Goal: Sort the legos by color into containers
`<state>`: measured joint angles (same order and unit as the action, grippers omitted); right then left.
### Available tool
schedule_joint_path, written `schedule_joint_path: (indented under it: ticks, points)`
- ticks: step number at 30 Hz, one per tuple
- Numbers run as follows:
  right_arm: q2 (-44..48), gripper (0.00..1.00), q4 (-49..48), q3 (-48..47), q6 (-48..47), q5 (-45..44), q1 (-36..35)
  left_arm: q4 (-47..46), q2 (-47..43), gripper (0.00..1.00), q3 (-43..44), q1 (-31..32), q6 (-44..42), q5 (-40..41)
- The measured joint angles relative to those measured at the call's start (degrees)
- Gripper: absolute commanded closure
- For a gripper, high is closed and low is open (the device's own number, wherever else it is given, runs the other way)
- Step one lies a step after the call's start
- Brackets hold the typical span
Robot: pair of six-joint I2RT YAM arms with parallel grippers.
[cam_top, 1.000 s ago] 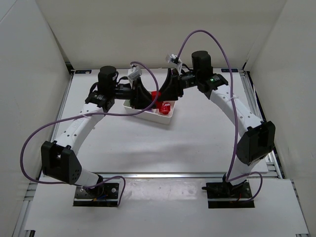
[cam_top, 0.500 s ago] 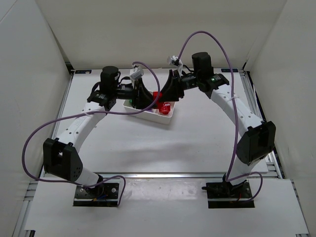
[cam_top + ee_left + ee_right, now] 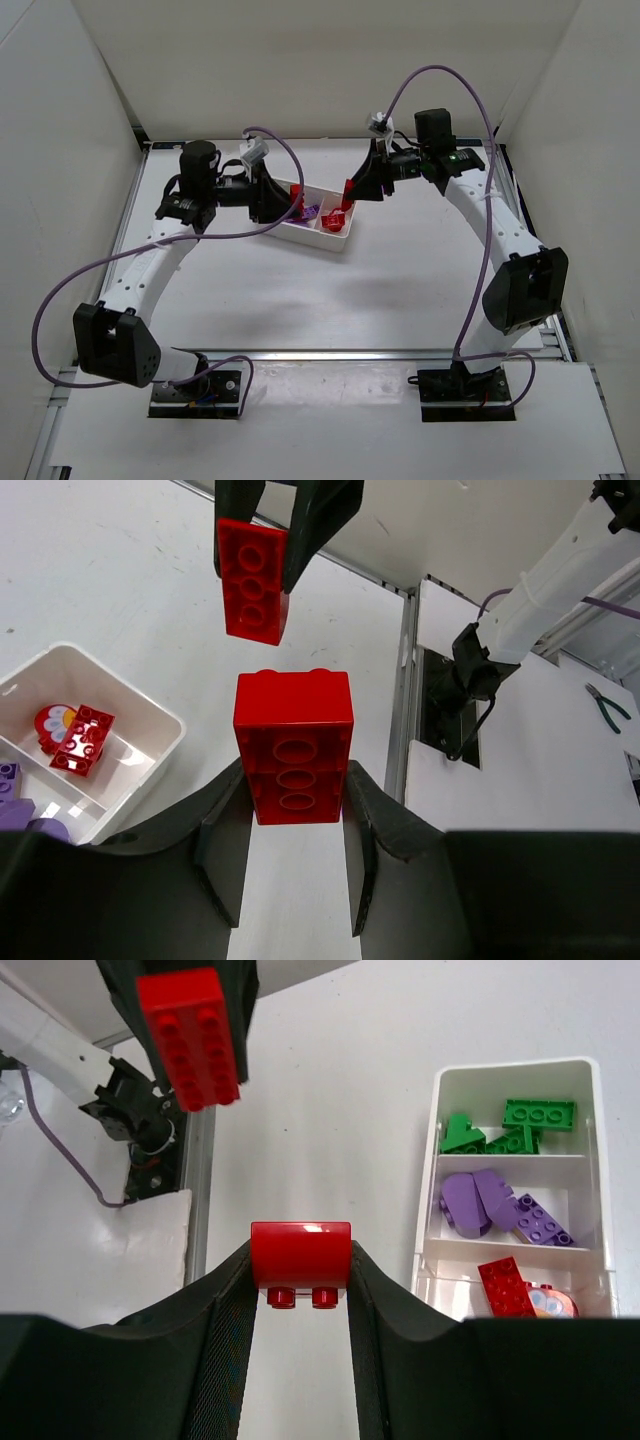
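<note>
I need to move my right gripper down toward the section of the tray with red legos, tilt it, then let go of the red brick there, because its color matches theirs.
My left gripper (image 3: 283,197) is shut on a red lego brick (image 3: 295,745) and holds it above the table by the left part of the white tray (image 3: 341,241). My right gripper (image 3: 358,190) is shut on a second red brick (image 3: 300,1253) of the same size above the tray's right end. The two grippers face each other with a gap between their bricks. Each sees the other's brick: the right's in the left wrist view (image 3: 252,580), the left's in the right wrist view (image 3: 190,1025). The tray's three compartments hold green legos (image 3: 525,1125), purple legos (image 3: 495,1205) and red legos (image 3: 512,1285).
The tray (image 3: 590,1175) lies tilted at the back middle of the white table. A metal rail (image 3: 500,190) edges the table at the right, with walls close behind and at both sides. Purple cables (image 3: 440,75) loop over both arms.
The grippers were close together over the tray with red between them. They have drawn apart, left going left, right going right, each holding a red brick, and the tray now shows.
</note>
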<state>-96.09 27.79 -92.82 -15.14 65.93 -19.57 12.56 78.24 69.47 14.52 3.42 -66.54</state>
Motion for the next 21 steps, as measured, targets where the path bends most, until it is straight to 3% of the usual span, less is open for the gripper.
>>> schedule_joint_path:
  ticks: [11, 21]
  points:
    - [-2.1, 1.00, -1.7, 4.5, -3.3, -8.3, -2.9, 4.4, -1.5, 0.90, -0.1, -1.1, -2.6, 8.7]
    - [-13.6, 1.00, -8.1, 4.9, -1.8, -18.8, -3.4, 7.8, -1.5, 0.90, 0.0, -2.4, -5.0, 12.7]
